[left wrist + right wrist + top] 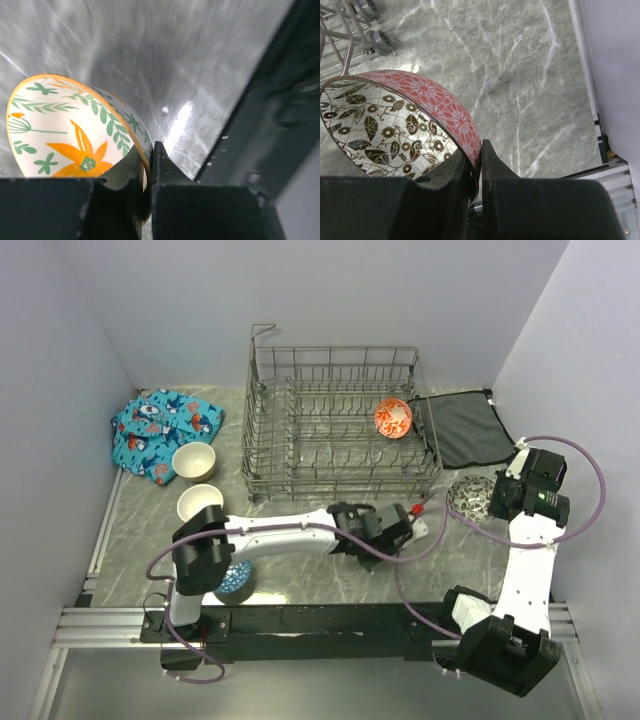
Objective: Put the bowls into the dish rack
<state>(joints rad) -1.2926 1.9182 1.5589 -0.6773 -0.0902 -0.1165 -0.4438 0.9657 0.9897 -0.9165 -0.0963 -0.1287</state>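
Empty wires beside the orange-red bowl [393,418] lie outward of my left gripper, so it should go up over the rack's front, then down and release the cream bowl.
The grey wire dish rack [340,430] stands at the back centre with an orange-red patterned bowl [393,418] on edge among its tines. My left gripper [410,527] is in front of the rack, shut on the rim of a cream bowl with an orange flower [75,135], one finger inside [120,170] and one outside. My right gripper [500,498] is right of the rack, shut on the rim of a bowl that is black-and-white patterned inside and red outside [405,125], also in the top view [470,497]. Two plain cream bowls [195,460] [200,503] sit at the left. A blue patterned bowl [237,580] lies by the left arm's base.
A blue patterned cloth [160,430] lies at the back left. A flat dark grey mat [470,430] lies right of the rack. The rack's corner and wheels [382,42] show in the right wrist view. Walls close in the left, back and right.
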